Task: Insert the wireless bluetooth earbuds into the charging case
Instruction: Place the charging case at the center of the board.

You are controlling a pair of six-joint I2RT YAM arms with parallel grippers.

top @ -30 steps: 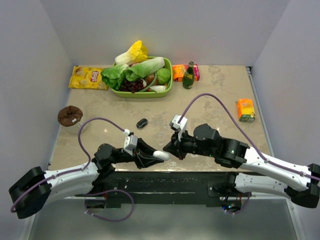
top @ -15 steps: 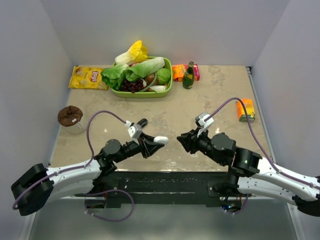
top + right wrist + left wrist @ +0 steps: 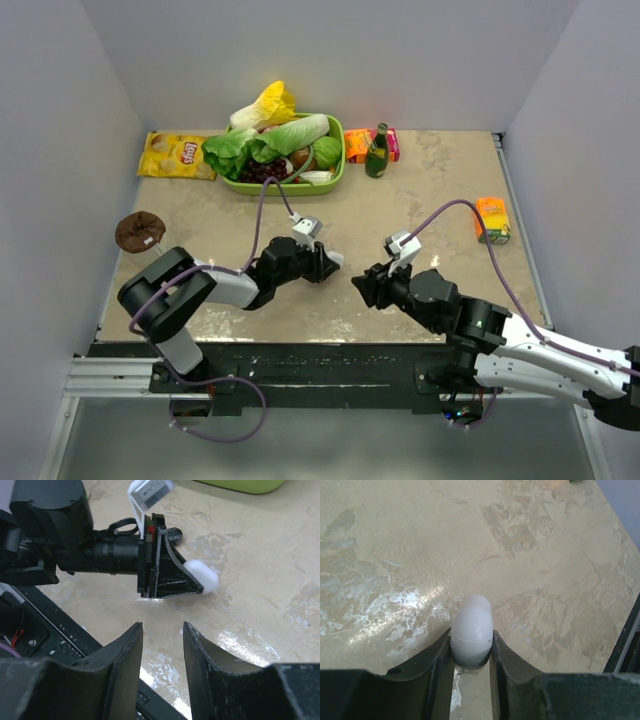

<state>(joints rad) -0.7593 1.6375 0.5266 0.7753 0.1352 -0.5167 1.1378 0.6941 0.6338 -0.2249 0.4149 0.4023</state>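
I will next lower the closed white case in my left gripper onto an empty patch of the beige table, and then I will open the gripper.
My left gripper is shut on a closed white oval charging case and holds it low over the beige table. In the left wrist view the case sits between the two fingers, its lid seam showing. My right gripper is open and empty, just right of the case and pointing at it. In the right wrist view its jaws stand apart, with the white case ahead. A small black object lies behind the left gripper. No earbuds are in view.
A green basket of vegetables stands at the back, with a yellow chips bag to its left and a green bottle and an orange packet to its right. An orange carton sits at right, a brown lump at left.
My left arm has swung away from the near edge toward the table's middle, carrying the white case. My right gripper has drawn back to the right and is apart from the case.
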